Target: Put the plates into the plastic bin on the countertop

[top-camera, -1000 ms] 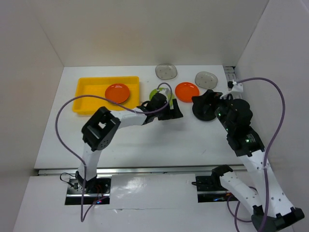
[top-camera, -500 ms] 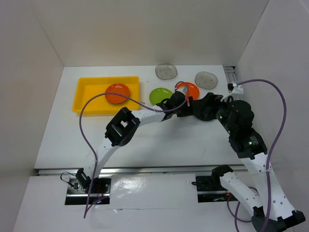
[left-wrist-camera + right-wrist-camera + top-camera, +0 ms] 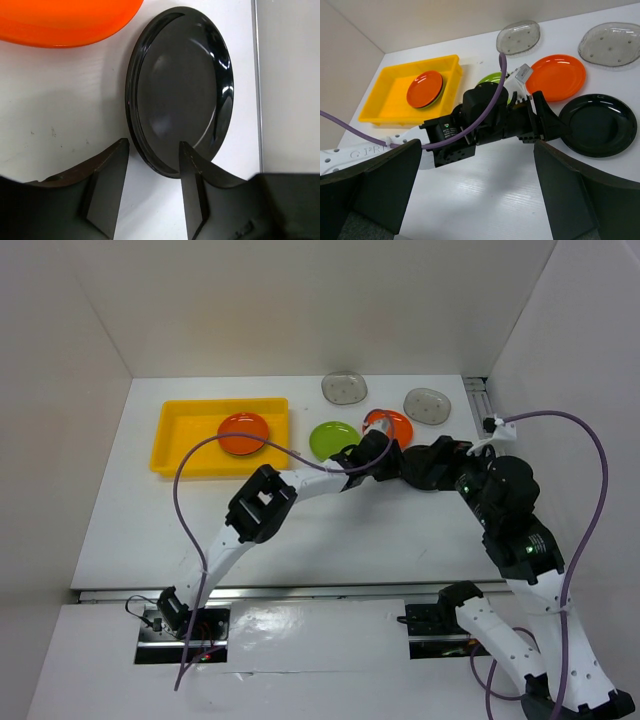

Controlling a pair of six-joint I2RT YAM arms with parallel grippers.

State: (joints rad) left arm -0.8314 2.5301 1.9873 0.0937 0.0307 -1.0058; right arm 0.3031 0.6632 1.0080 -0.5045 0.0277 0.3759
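Note:
The side of the orange plate by the black plate point(image 3: 597, 125) faces my right gripper, so this gripper will next reach down from high over the countertop onto the loose orange plate's rim point(image 3: 576, 92).
A black plate point(image 3: 182, 85) lies flat on the white countertop point(image 3: 300, 520) to the right of an orange plate point(image 3: 65, 20). My left gripper point(image 3: 150, 170) is open and low over the table. The black plate's near rim sits between its fingers, which are apart from it. My right gripper point(image 3: 480, 200) is wide open and empty, held high over the table, and looks down on the left gripper point(image 3: 547, 125) and the black plate point(image 3: 597, 125). The yellow plastic bin point(image 3: 175, 410) at the far left holds one orange plate point(image 3: 243, 432).
A green plate point(image 3: 332, 439) lies between the bin and the loose orange plate point(image 3: 388, 420). Two grey translucent plates point(image 3: 344, 387) point(image 3: 427, 404) lie near the back wall. The two arms crowd together at the right of centre. White walls bound the table.
My left arm has swung right, off the green plate and past the orange one, up to the black plate. The green plate now lies uncovered. The right arm has shifted slightly right.

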